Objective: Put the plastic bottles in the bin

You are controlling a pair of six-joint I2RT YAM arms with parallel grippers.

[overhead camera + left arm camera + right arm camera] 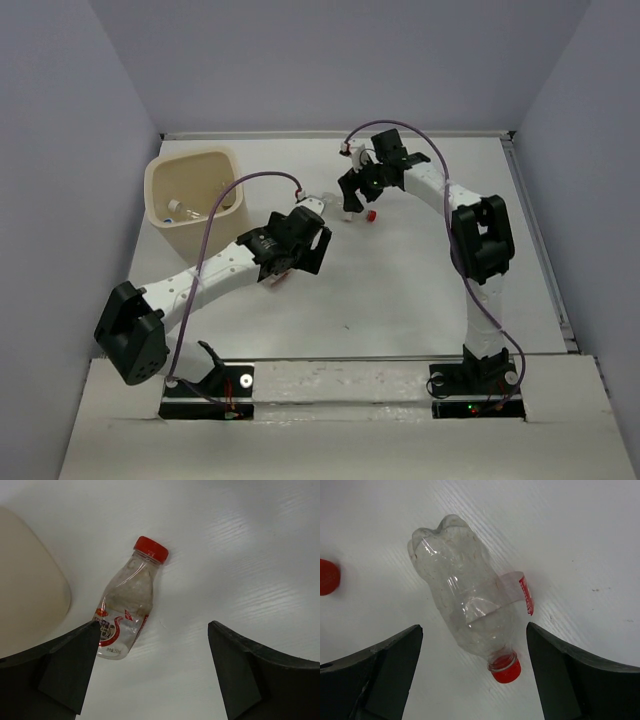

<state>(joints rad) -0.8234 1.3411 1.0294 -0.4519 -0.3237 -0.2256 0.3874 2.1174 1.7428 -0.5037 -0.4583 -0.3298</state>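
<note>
The body of the second clear bottle is still below my right gripper's open fingers. My right gripper needs to move down toward the tabletop, onto the labelled middle of the bottle.
A clear plastic bottle [125, 607] with a red cap and a red-and-blue label lies on the white table, just right of the bin's wall [25, 590]. My left gripper [152, 630] is open above the table, and the bottle lies by its left finger [70, 665]. A second clear, crumpled bottle [465, 600] with a red cap lies below the open fingers of my right gripper [473, 627]. In the top view the cream bin [162, 222] stands at the back left with bottles [180, 210] inside. The left gripper [318, 215] and right gripper [352, 200] are close together.
A red cap [327, 576] shows at the left edge of the right wrist view, and a red cap [371, 214] lies beside the right gripper in the top view. Grey walls enclose the table on three sides.
</note>
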